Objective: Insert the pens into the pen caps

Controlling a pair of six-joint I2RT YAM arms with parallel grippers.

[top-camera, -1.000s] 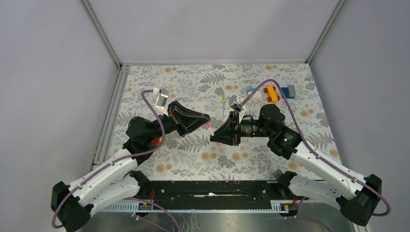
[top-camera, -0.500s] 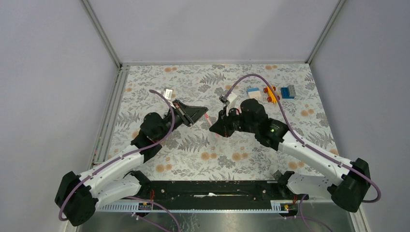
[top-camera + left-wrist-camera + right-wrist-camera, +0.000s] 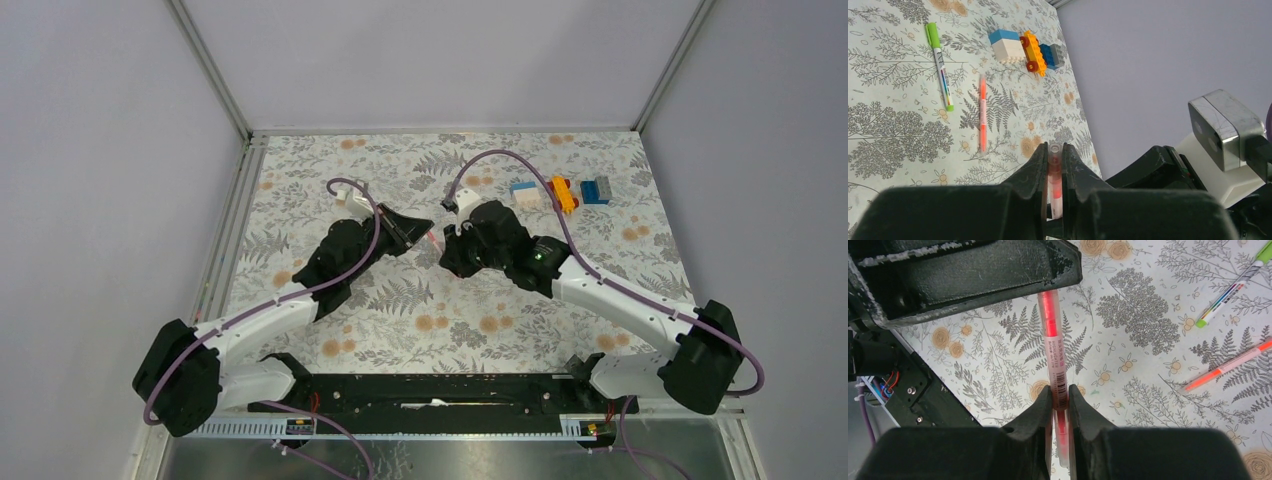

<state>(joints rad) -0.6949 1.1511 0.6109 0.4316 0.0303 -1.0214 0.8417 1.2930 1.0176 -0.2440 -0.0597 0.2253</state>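
Observation:
The right gripper lowers the pink pen onto the leafy patch of mat beside the white-green pen next and releases it there, since that patch lies empty.
My left gripper is shut on a translucent pink pen cap, held above the mat. My right gripper is shut on a pink pen with a barcode label. The two grippers face each other tip to tip, and a short stretch of the pink pen shows between them. In the right wrist view the pen's far end runs under the left gripper's black finger, so the joint with the cap is hidden. A white pen with a green cap and another pink pen lie on the mat.
Toy blocks stand at the far right of the mat: a white-blue one, a yellow-red one and a blue-grey one. The two loose pens also show in the right wrist view: the white-green pen and the pink pen. The mat's left metal rail runs along the left arm's side.
Both arms have swung farther out over the mat and their grippers have stayed close to each other. Between the grippers there is still a short pink stretch of pen.

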